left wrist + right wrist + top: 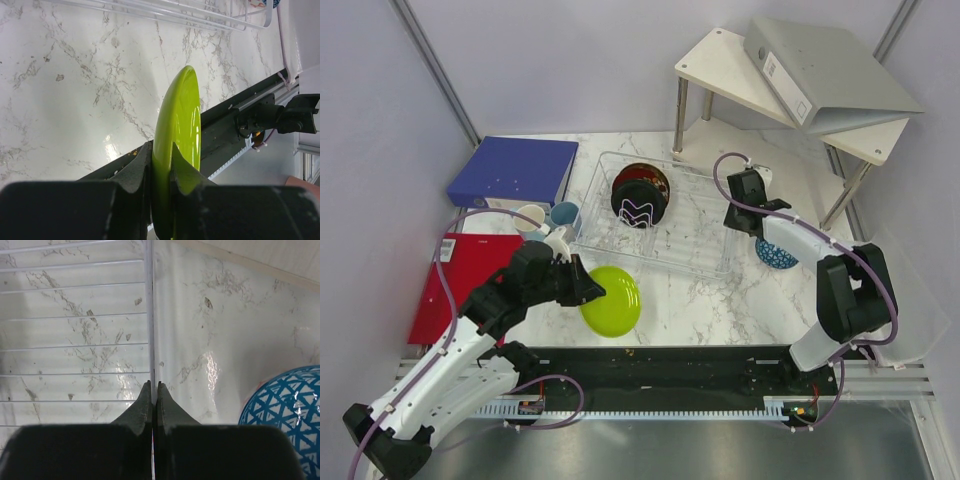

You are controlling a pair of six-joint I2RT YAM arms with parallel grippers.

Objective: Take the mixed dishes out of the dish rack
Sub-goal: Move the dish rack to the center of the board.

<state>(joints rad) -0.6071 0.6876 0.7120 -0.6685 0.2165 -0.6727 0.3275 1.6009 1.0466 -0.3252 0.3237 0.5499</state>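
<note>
The plate will be released next by my left gripper, which will go down and to the right in the top view, since open marble is below the gripper on that side.
My left gripper (582, 285) (161, 150) is shut on the rim of the lime-green plate (612, 300) (180, 120) and holds it low over the marble table, in front of the clear dish rack (692, 215). My right gripper (738, 200) (154, 386) is shut on the rack's thin right rim (148, 315). A black plate (642, 207) and a red bowl (638, 178) stand on edge in the rack. The blue patterned bowl (776, 255) (285, 405) sits on the table right of the rack. A cream mug (532, 218) and a light blue cup (565, 215) stand left of it.
A blue binder (513, 172) lies at the back left and a red folder (460, 280) at the left under my left arm. A white two-tier shelf (720, 65) with a grey binder (825, 70) stands at the back right. A black rail (700, 365) runs along the near edge.
</note>
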